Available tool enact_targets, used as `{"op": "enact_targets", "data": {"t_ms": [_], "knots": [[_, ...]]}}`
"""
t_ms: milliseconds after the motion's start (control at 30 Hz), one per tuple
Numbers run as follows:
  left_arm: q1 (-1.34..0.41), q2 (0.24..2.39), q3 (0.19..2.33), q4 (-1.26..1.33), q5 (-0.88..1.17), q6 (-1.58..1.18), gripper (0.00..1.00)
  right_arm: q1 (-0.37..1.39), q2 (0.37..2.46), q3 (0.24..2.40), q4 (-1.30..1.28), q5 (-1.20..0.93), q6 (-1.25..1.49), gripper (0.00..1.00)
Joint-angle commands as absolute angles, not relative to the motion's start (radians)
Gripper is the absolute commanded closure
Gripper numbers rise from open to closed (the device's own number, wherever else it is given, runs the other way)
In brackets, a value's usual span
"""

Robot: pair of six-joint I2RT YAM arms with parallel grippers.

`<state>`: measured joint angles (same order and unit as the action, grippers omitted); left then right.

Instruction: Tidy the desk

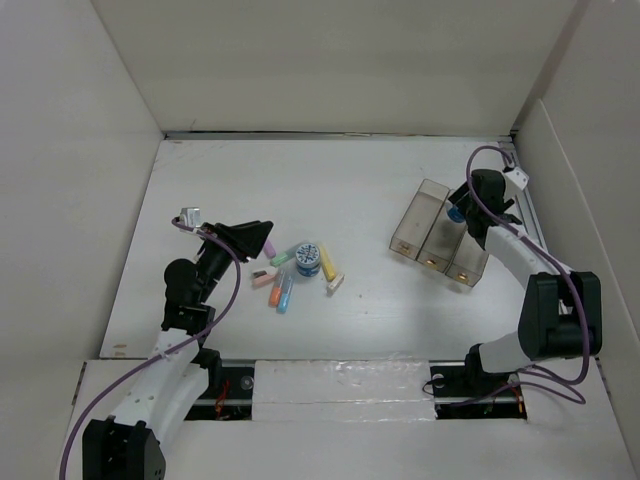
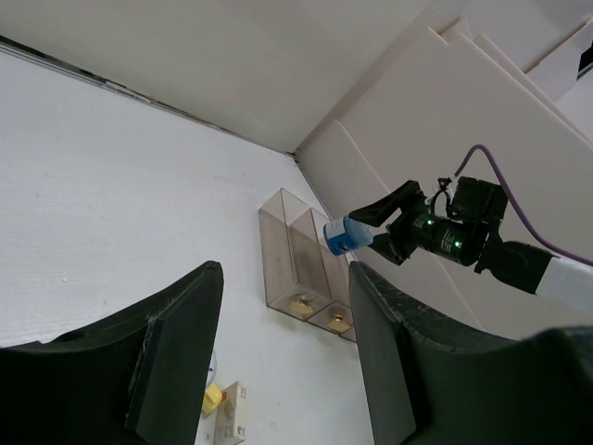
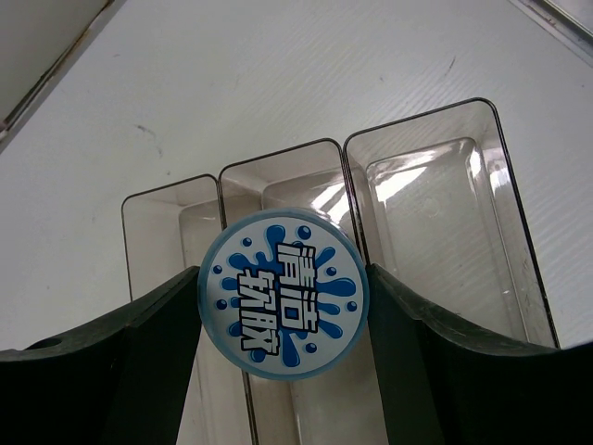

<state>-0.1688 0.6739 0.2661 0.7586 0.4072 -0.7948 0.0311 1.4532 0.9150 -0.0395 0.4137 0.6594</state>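
My right gripper lowers the round blue-and-white tub (image 3: 284, 301) between the sides of the tray's middle section next and releases it there, since that section looks empty.
The white desk (image 1: 330, 190) carries a translucent three-compartment tray (image 1: 438, 233) at the right. My right gripper (image 1: 458, 212) is shut on a round blue-and-white tub (image 3: 284, 301) and holds it above the tray's middle compartment (image 3: 435, 241). The tub also shows in the left wrist view (image 2: 345, 236). My left gripper (image 1: 262, 232) is open and empty, high above the left side of a pile of small coloured markers and erasers (image 1: 290, 275). A second blue round tub (image 1: 308, 257) lies in that pile.
Tall white panel walls (image 1: 330, 60) bound the desk on three sides. A metal rail (image 1: 340, 368) runs along the near edge by the arm bases. A yellow marker (image 2: 212, 400) and a white eraser (image 2: 230, 417) lie below my left fingers (image 2: 176, 343).
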Motion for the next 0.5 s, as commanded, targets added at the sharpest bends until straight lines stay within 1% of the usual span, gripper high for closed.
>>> {"op": "enact_targets", "data": {"t_ms": [0, 133, 300, 333, 400, 433, 467], "knots": [[-0.173, 0.666, 0.278, 0.821, 0.420, -0.796, 0.48, 0.023, 1.422, 0.928, -0.023, 0.472, 0.670, 0.48], [-0.173, 0.664, 0.278, 0.818, 0.422, -0.798, 0.48, 0.023, 1.469, 0.954, -0.017, 0.446, 0.663, 0.47], [-0.173, 0.655, 0.278, 0.808, 0.416, -0.793, 0.48, 0.060, 1.532, 1.015, -0.066, 0.474, 0.655, 0.45], [-0.173, 0.655, 0.279, 0.810, 0.417, -0.793, 0.48, 0.069, 1.537, 1.022, -0.069, 0.476, 0.652, 0.40], [-0.173, 0.655, 0.278, 0.810, 0.411, -0.792, 0.48, 0.069, 1.542, 1.028, -0.071, 0.474, 0.649, 0.27], [-0.173, 0.653, 0.279, 0.807, 0.411, -0.792, 0.48, 0.069, 1.543, 1.028, -0.068, 0.472, 0.649, 0.18], [-0.173, 0.655, 0.278, 0.805, 0.408, -0.792, 0.48, 0.069, 1.542, 1.028, -0.061, 0.468, 0.643, 0.14]]}}
